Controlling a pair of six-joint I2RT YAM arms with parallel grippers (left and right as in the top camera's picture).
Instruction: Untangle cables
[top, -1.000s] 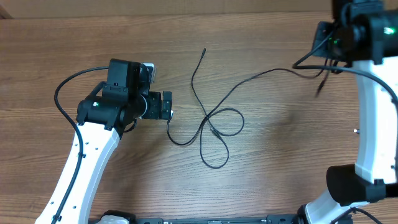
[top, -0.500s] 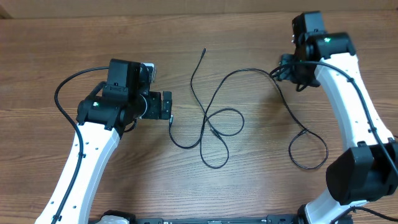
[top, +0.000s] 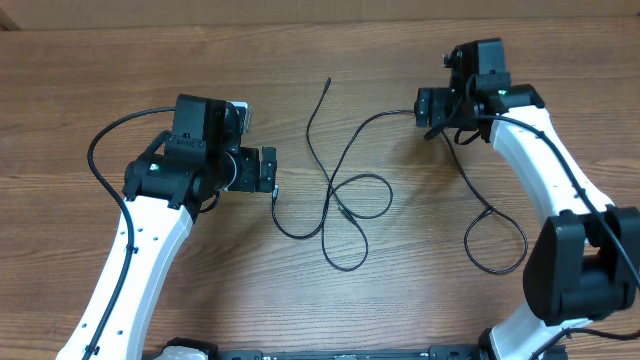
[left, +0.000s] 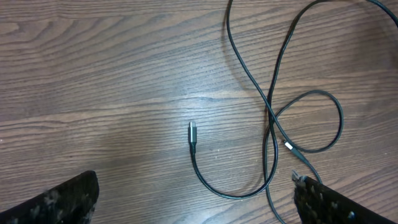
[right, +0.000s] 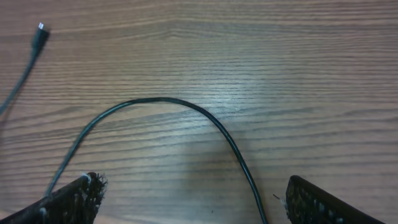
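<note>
The arched cable piece's leg (right: 252, 185) toward the right in the wrist view is below my right gripper, between my fingers. I will move my right gripper down onto that leg and close it.
The cables (top: 340, 190) lie on the wooden table as thin black cords that cross and loop in the middle. One strand runs right past my right gripper (top: 427, 106) to a loop (top: 495, 245). In the right wrist view the strand (right: 186, 106) arches between the wide-open fingers (right: 323, 202), touching neither, and a plug (right: 38, 36) lies at the far left. My left gripper (top: 268, 170) is open just left of the tangle. In the left wrist view a plug end (left: 192, 132) lies ahead of the open fingers (left: 56, 199), with the crossing (left: 272, 118) to the right.
Another cable end (top: 329, 80) points toward the table's far edge. Both white arms (top: 140, 250) reach in from the near edge of the table. The thick black wire (top: 105, 140) on the left arm curves out to its left.
My right gripper has opened and let go of the cable, moving left and lower toward the table. The freed strand now lies on the table with a loop at the right. The left arm is still.
</note>
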